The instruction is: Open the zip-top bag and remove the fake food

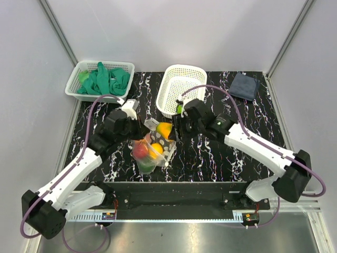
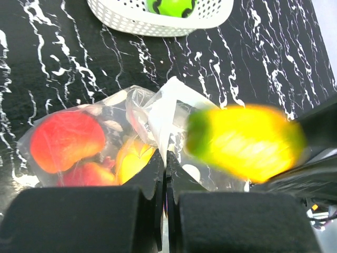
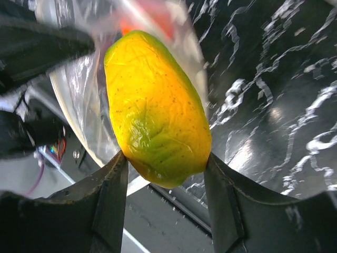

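The mango-like fruit in my right gripper needs to move outward past the green fruit next, then down over the bottom of the white lattice basket to be released, since there is bare space there.
The clear zip-top bag (image 1: 152, 153) hangs over the middle of the black marbled table, its mouth up. My left gripper (image 1: 143, 128) is shut on the bag's whitish top edge (image 2: 164, 118); in the left wrist view its jaws (image 2: 166, 158) meet on the film. Red and orange fake food (image 2: 66, 139) still lies inside the bag (image 3: 79, 100). My right gripper (image 1: 174, 130) is shut on a yellow-green mango-like fruit (image 3: 155, 116), which it holds just outside the bag's mouth. The fruit (image 2: 245, 142) looks blurred in the left wrist view.
A white lattice basket (image 1: 184, 79) stands behind the bag with a green fruit (image 2: 171, 6) at its near end. A second white basket (image 1: 79, 71) at the back left holds a green cloth (image 1: 105, 80). A dark cloth (image 1: 244, 86) lies at the back right.
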Robot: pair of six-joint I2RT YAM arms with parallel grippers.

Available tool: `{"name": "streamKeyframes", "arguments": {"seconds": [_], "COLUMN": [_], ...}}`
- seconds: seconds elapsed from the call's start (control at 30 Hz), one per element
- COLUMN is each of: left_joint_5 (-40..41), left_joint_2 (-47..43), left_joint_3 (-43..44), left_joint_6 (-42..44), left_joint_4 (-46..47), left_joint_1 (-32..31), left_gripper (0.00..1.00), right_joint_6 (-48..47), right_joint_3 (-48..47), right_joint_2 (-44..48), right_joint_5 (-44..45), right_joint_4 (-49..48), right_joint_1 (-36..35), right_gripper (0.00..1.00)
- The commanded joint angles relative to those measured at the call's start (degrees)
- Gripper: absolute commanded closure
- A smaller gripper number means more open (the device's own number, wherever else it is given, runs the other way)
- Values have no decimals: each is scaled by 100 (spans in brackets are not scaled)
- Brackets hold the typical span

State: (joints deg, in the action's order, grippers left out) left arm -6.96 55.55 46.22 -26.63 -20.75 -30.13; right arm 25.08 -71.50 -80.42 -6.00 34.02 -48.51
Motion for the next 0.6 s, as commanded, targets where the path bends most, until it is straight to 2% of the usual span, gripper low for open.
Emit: {"name": "streamKeyframes", "arguments": {"seconds": [0.0,0.07,0.2,0.23,0.4,0.5,0.57], "left_joint_5": [230,195,55,11,-226,-349,-428], "left_joint_2": [-193,-290,-457,-492,-475,-466,-440], "left_joint_3": [-95,-174,-324,-350,-376,-403,-412], "left_joint_6": [167,202,229,255,281,282,255], "left_joint_4": [107,124,317,344,431,493,528], "left_joint_1": [42,42,51,51,51,51,60], "left_gripper": [100,100,100,100,100,100,100], "right_joint_6": [-231,-284,-574,-583,-776,-864,-952], "right_joint_3": [-557,-732,-1251,-1374,-2560,-3272,-3675], "right_joint_2": [211,10,-675,-1085,-2458,-3267,-3690], "right_joint_5": [565,337,503,442,521,574,845], "right_joint_4": [202,88,-88,-167,-177,-115,-106], "right_joint_1": [708,1114,1835,2115,2636,2768,2794], "right_gripper": [100,100,100,100,100,96,83]}}
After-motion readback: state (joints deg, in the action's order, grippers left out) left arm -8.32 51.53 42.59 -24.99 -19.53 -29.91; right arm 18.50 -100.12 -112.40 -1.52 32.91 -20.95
